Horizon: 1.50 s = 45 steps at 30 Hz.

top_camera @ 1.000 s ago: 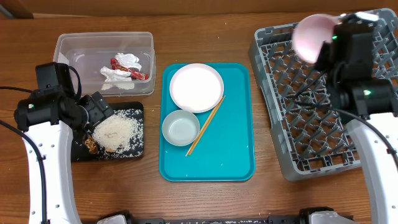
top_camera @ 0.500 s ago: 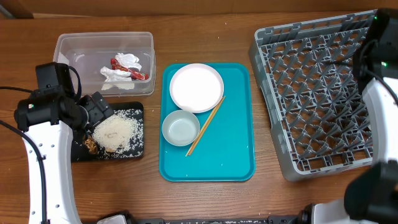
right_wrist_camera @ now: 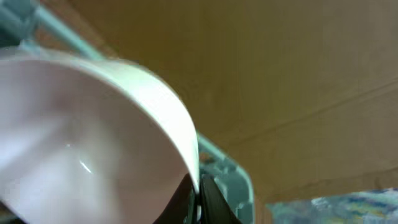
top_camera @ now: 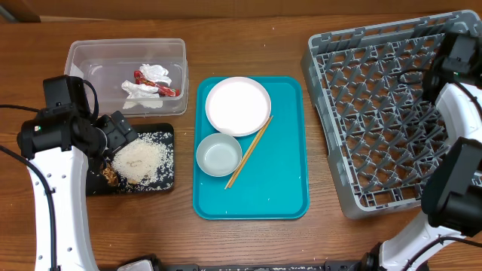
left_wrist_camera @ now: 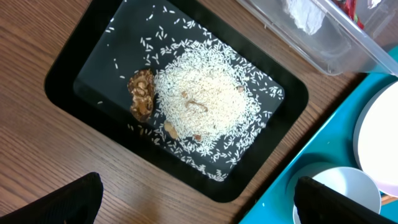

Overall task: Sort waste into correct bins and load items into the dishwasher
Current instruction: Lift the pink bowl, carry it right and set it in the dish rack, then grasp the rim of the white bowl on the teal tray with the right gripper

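Note:
I need to move my right gripper down and slightly to the left in the overhead view next, at the rack's far corner (top_camera: 465,30) (right_wrist_camera: 232,180), to let go of the bowl, tilted over it.
My right gripper (right_wrist_camera: 200,186) is shut on the rim of a pink bowl (right_wrist_camera: 81,124), held tilted over a corner of the grey dish rack (right_wrist_camera: 233,180). Overhead shows only the right arm (top_camera: 452,83) at the edge of the rack (top_camera: 376,113). My left gripper (left_wrist_camera: 199,208) hangs open and empty above the black tray (top_camera: 167,184), which holds rice (left_wrist_camera: 202,102) and a brown lump (left_wrist_camera: 142,93). The clear tub (top_camera: 83,56) holds a napkin (top_camera: 147,83) and a red sauce packet (top_camera: 162,90). A plate (top_camera: 238,105), a second bowl (top_camera: 219,154) and chopsticks (top_camera: 252,150) lie together.
The plate, bowl and chopsticks rest on a teal tray (top_camera: 279,188) in the middle of the wooden table. The black tray's corner nearly touches the teal tray (left_wrist_camera: 323,137). The rack fills the right side.
The right arm has swung the bowl from above the rack's back edge out past the right side of the overhead view. The left arm has stayed put.

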Motion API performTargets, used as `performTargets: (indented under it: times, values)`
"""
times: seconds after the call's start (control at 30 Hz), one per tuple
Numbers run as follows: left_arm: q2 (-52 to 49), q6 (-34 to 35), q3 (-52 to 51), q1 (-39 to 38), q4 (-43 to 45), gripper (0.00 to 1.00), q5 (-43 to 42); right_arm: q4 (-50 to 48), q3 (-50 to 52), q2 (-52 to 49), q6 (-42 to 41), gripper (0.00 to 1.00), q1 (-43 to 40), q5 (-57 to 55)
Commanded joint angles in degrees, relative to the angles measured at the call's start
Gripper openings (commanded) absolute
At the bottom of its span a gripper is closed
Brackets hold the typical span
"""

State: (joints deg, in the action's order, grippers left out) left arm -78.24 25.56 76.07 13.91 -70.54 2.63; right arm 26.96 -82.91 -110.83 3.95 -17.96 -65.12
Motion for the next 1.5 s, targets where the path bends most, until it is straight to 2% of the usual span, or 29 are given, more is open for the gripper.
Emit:
performTargets:
  times: [0.0, 0.27, 0.57, 0.77, 0.87, 0.93, 1.07, 1.27, 1.33, 1.47]
  values:
    - [0.66, 0.2, 0.55, 0.24, 0.07, 1.0, 0.5, 4.72, -0.68, -0.11, -10.91, 0.04, 0.59, 4.96]
    - [0.66, 0.2, 0.55, 0.24, 0.07, 1.0, 0.5, 17.73, -0.68, -0.11, -21.79, 0.04, 2.23, 9.84]
    - [0.66, 0.2, 0.55, 0.24, 0.07, 1.0, 0.5, 25.81, -0.7, 0.26, -22.27, 0.06, 3.98, 17.03]
    - [0.66, 0.2, 0.55, 0.24, 0.07, 1.0, 0.5, 25.9, -2.62, 5.44, -23.26, 0.34, 4.2, 18.45]
    - [0.66, 0.2, 0.55, 0.24, 0.07, 1.0, 0.52, 26.58, -5.88, 9.46, -23.04, 0.58, 4.74, 21.18]
    - [0.66, 0.2, 0.55, 0.24, 0.07, 1.0, 0.5, 26.77, -7.61, 12.15, -23.02, 0.68, 5.44, 23.98]
    - [0.66, 0.2, 0.55, 0.24, 0.07, 1.0, 0.5, 27.58, -8.59, 17.51, -21.31, 0.7, 7.89, 38.56]
    - [0.66, 0.2, 0.55, 0.24, 0.07, 1.0, 0.5, 34.86, -8.15, 19.45, -21.29, 0.75, 13.92, 75.89]
    - [0.66, 0.2, 0.55, 0.24, 0.07, 1.0, 0.5, 35.76, -6.78, 19.39, -20.15, 0.77, 17.33, 82.25]
    - [0.66, 0.2, 0.55, 0.24, 0.07, 1.0, 0.5, 35.91, -3.54, 19.37, -20.06, 0.78, 26.05, 83.67]
